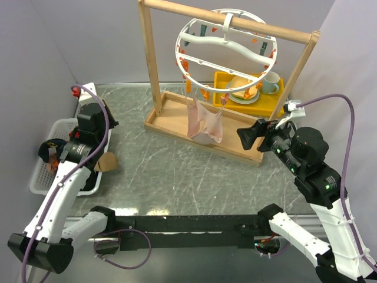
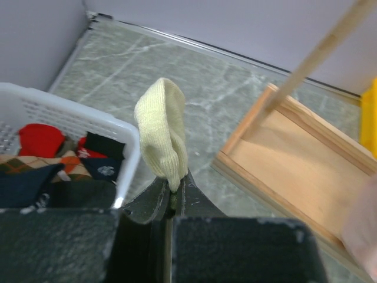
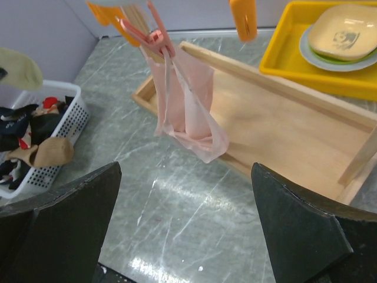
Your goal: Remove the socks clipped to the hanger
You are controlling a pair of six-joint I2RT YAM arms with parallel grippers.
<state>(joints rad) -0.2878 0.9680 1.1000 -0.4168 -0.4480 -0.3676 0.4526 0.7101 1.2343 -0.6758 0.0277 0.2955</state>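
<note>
I will next tilt my left gripper down and move it left in the left wrist view, over the white basket (image 2: 88,156), because the yellow sock (image 2: 162,127) still hangs beside the basket's rim.
The white ring hanger (image 1: 227,50) hangs from the wooden rail. One pale pink garment (image 1: 203,121) dangles from its clips (image 3: 154,38) over the wooden base; the right wrist view shows this pink garment (image 3: 188,100) straight ahead. My right gripper (image 1: 247,135) stands to the pink garment's right, open wide, with nothing between its fingers (image 3: 294,230). At the white basket, my left gripper (image 2: 172,188) is shut on a pale yellow sock (image 2: 162,127) that sticks up beside the basket rim (image 2: 70,109). In the top view the left gripper (image 1: 48,154) sits over the basket.
The white basket (image 1: 56,127) at the left holds red, black, navy and argyle socks (image 2: 40,140); a brown sock (image 1: 107,162) droops over its right edge. The wooden frame's base (image 1: 171,118) lies mid-table. A yellow tray (image 1: 277,103) with plates and a mug stands behind it.
</note>
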